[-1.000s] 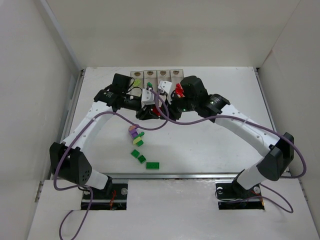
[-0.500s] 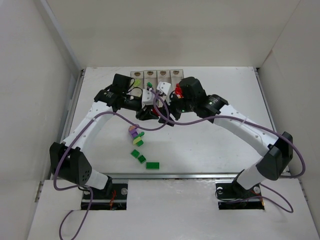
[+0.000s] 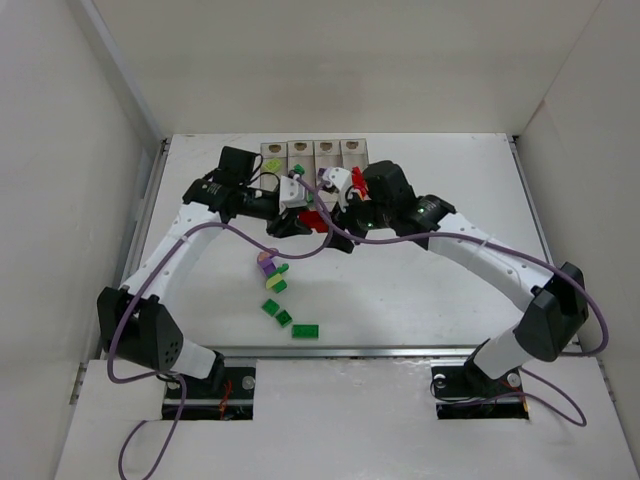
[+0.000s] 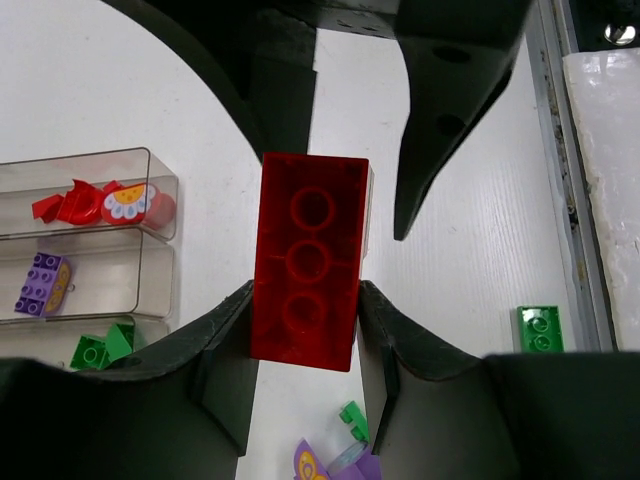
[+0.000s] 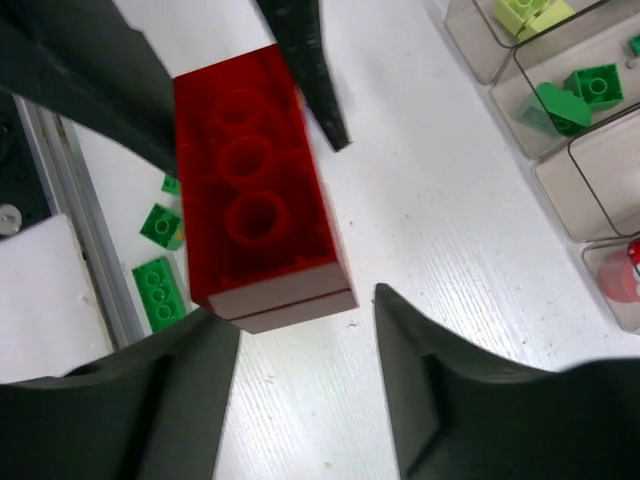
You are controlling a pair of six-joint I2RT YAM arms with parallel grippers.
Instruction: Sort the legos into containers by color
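Note:
I will next carry the matching brick over the container with red legos and let go, because that container is outward and to the right of my left gripper in the top view.
My left gripper (image 4: pixel 305 300) is shut on a red lego brick (image 4: pixel 308 260), held above the table just in front of the containers (image 3: pixel 315 150). My right gripper (image 5: pixel 300 310) faces it from the other side and is open. Its fingers (image 4: pixel 440 110) flank the brick's far end, and one is clearly apart from the brick. In the top view the brick (image 3: pixel 313 220) shows between the left gripper (image 3: pixel 298 222) and the right gripper (image 3: pixel 328 226). The containers (image 4: pixel 90 240) hold red, purple and green legos. Yellow-green legos (image 5: pixel 525 12) lie in another box.
Loose legos lie on the table nearer the bases: a purple and yellow-green cluster (image 3: pixel 267 266), small dark green bricks (image 3: pixel 277 313) and a longer green one (image 3: pixel 306 330). A metal rail (image 3: pixel 340 350) edges the table's near side. White walls enclose the table.
The right gripper's jaws have widened around the red brick's end. The wrists have shifted slightly apart, and the brick shows more plainly between them.

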